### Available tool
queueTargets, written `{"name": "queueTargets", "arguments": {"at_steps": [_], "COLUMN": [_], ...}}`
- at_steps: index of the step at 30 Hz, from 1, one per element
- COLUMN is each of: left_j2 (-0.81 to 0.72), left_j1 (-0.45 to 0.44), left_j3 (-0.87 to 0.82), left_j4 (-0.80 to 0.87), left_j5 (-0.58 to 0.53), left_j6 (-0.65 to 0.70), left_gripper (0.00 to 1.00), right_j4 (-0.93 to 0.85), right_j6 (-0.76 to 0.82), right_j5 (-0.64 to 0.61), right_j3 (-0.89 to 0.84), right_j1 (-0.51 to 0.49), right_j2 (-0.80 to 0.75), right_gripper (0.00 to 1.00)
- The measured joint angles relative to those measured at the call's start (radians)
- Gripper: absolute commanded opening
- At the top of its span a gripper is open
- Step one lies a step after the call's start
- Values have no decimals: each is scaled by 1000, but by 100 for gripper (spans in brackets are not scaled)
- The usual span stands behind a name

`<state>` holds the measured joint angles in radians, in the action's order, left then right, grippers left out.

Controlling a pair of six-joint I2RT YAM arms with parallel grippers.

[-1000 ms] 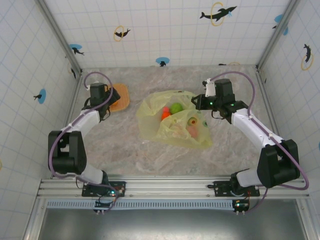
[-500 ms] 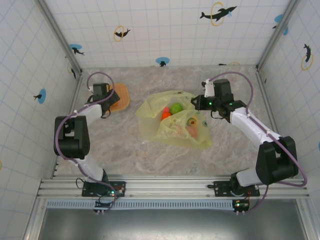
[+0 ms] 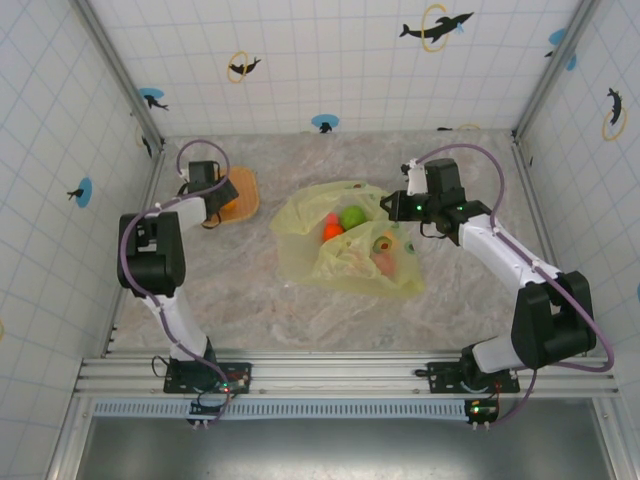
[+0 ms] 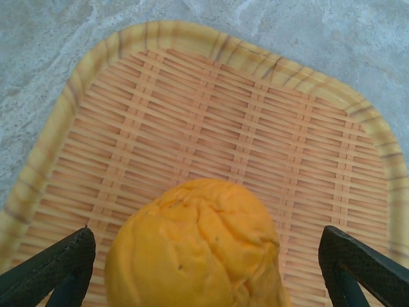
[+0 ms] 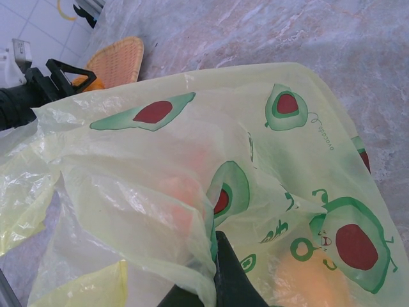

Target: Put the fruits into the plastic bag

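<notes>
I will lower my left gripper slightly past the orange fruit's sides next, then close it.
An orange fruit [image 4: 198, 249] lies on the woven tray [image 4: 192, 38], and my left gripper [image 4: 204, 275] stands open around it, one finger on each side, not touching. From above, the left gripper [image 3: 218, 192] is over the tray [image 3: 243, 192] at the back left. The yellow-green plastic bag [image 3: 345, 262] lies mid-table with a green fruit [image 3: 352, 216], a red-orange one [image 3: 331, 229] and a pinkish one [image 3: 384, 262] inside. My right gripper [image 3: 396, 207] is shut on the bag's right rim; its fingers [image 5: 223, 275] pinch a fold of the bag [image 5: 192, 147].
Tiled walls close in the marble table [image 3: 250, 290] on three sides, the left one close behind the tray. In the right wrist view the left gripper [image 5: 61, 73] and the tray [image 5: 118, 61] show beyond the bag's open mouth.
The left arm's elbow has swung toward the back wall while its gripper stayed open at the tray. The right gripper has kept its hold on the bag, shifting only slightly.
</notes>
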<state>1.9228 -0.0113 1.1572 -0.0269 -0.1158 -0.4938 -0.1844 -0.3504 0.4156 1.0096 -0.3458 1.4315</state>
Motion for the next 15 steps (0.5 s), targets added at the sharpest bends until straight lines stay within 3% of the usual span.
{"name": "queueTargets", "arguments": {"at_steps": [15], "left_j2": [89], "left_j1": [0], "left_j3": [81], "left_j4": [21], "left_j5": [26], "left_j6": [23], "left_gripper": [78], "right_j4": [0], "right_j6": [0], "right_j5": [0], "right_j3": [0], "right_j1": [0], "right_j2": [0], "right_gripper": [0]}}
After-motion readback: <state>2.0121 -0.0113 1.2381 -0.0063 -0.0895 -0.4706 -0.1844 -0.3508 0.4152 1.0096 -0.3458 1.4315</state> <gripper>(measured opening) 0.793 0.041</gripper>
